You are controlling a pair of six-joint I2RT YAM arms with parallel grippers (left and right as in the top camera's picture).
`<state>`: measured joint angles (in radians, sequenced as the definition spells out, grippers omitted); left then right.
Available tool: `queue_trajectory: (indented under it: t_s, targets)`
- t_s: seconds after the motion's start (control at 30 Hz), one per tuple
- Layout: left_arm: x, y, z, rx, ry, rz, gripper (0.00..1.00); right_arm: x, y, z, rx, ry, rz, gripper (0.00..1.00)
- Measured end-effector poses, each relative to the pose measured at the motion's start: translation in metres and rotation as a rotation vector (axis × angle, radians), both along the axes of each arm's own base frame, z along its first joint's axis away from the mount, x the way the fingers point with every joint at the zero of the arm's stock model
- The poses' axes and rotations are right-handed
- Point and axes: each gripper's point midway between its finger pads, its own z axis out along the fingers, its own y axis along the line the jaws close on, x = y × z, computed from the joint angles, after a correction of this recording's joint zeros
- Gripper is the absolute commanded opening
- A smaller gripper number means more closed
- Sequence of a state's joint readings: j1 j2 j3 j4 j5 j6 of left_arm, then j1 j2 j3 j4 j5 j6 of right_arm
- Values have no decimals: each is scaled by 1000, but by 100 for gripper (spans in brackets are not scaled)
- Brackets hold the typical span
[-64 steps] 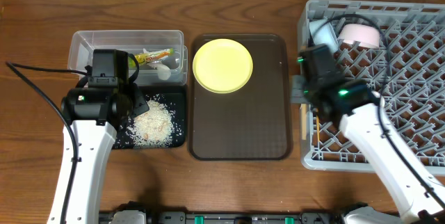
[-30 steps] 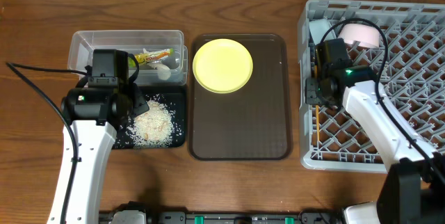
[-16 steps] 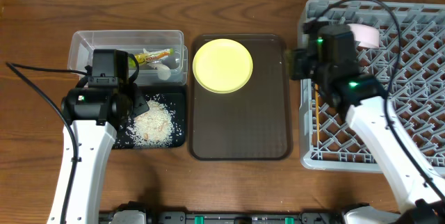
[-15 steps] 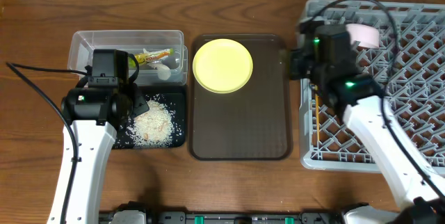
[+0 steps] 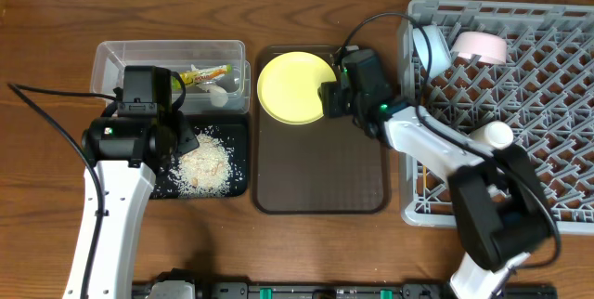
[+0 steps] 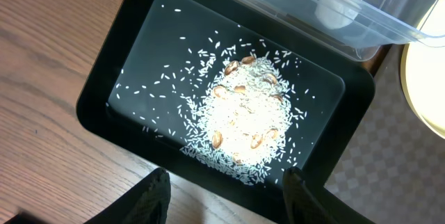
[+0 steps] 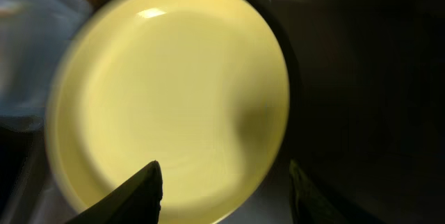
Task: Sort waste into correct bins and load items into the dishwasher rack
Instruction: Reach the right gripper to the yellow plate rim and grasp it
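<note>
My open right gripper comes down next until its fingers straddle the round yellow plate's rim nearest the grey rack, since that rim lies below the fingers.
The round yellow plate [image 5: 295, 86] lies at the back of the brown serving tray [image 5: 320, 174]. My right gripper [image 5: 332, 100] hovers open over the plate's right edge; in the right wrist view the plate [image 7: 167, 92] fills the frame, blurred, with nothing between the jaws of the gripper [image 7: 222, 196]. My left gripper [image 6: 226, 196] stands open at the near edge of the black tray [image 6: 104, 99] of rice [image 6: 243, 116], holding nothing. The clear container [image 5: 121, 62] holds the snack wrapper [image 5: 206, 74] and white paper [image 5: 218, 97]. The grey rack [image 5: 520, 104] holds a blue bowl [image 5: 431, 48], a pale bowl [image 5: 480, 46] and chopsticks [image 5: 420, 180].
The black tray [image 5: 167, 183] sits in front of the clear container, left of the serving tray. The rack fills the right side of the table, and my right arm reaches leftward from it across its left wall. Bare wooden table lies along the front edge.
My right arm has swung left out of the rack to the plate's right edge, and its jaws have opened wider. The left arm has not moved.
</note>
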<state>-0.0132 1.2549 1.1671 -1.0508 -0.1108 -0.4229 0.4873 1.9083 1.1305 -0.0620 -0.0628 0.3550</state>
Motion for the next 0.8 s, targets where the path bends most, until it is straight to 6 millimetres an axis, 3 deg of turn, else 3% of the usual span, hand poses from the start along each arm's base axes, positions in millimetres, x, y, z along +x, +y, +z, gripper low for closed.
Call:
queue_trajectory:
  t_s: [0.13, 0.2, 0.4, 0.53, 0.8]
  targets:
    - [0, 0, 0, 0, 0, 0, 55, -4, -3, -31, -21, 68, -56, 50]
    - [0, 0, 0, 0, 0, 0, 55, -6, -5, -41, -28, 89, -77, 41]
    - [0, 0, 0, 0, 0, 0, 55, -10, -12, -45, -47, 131, -118, 14]
    - [0, 0, 0, 0, 0, 0, 55, -17, -19, -46, -72, 163, -125, 2]
    - [0, 0, 0, 0, 0, 0, 55, -24, -57, -21, -120, 194, -172, 1]
